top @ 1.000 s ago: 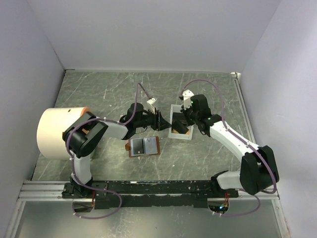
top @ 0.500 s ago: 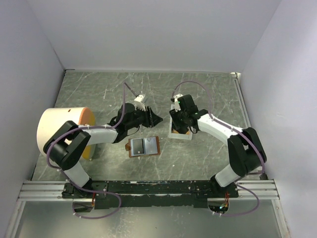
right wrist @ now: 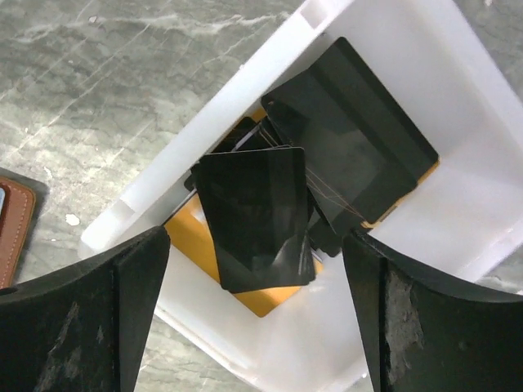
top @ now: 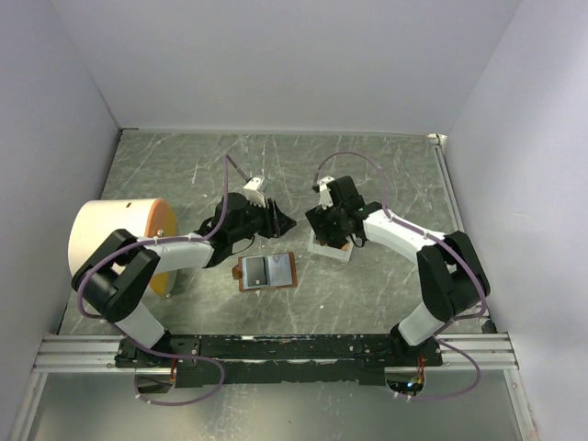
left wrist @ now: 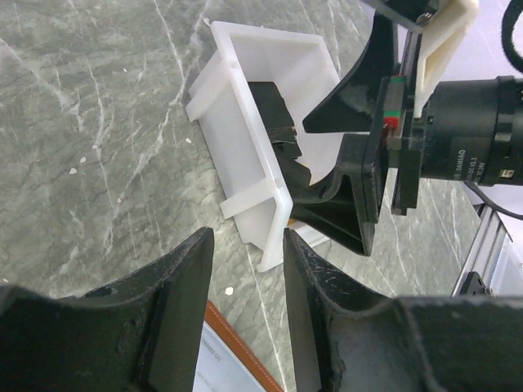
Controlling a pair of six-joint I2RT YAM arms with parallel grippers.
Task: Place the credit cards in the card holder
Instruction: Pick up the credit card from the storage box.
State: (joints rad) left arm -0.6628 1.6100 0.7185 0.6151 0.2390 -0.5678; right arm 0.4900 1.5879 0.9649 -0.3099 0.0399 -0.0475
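Note:
The right gripper moves down into the white tray next and closes on the long edges of the top dark card, which lie below its open fingers.
The card holder lies open on the table, brown with a light-blue lining; its edge shows in the left wrist view and in the right wrist view. Several credit cards lie in the white tray: a dark card on top, another dark card and an orange card under them. My right gripper hangs wide open just above these cards, touching none. My left gripper stands open and empty left of the tray, above the card holder's far edge.
A large white roll with an orange end lies at the left by the left arm. Grey walls close the table on three sides. A metal rail runs along the near edge.
My right gripper has gone from shut to wide open and moved left over the tray. My left gripper has drawn back slightly to the left.

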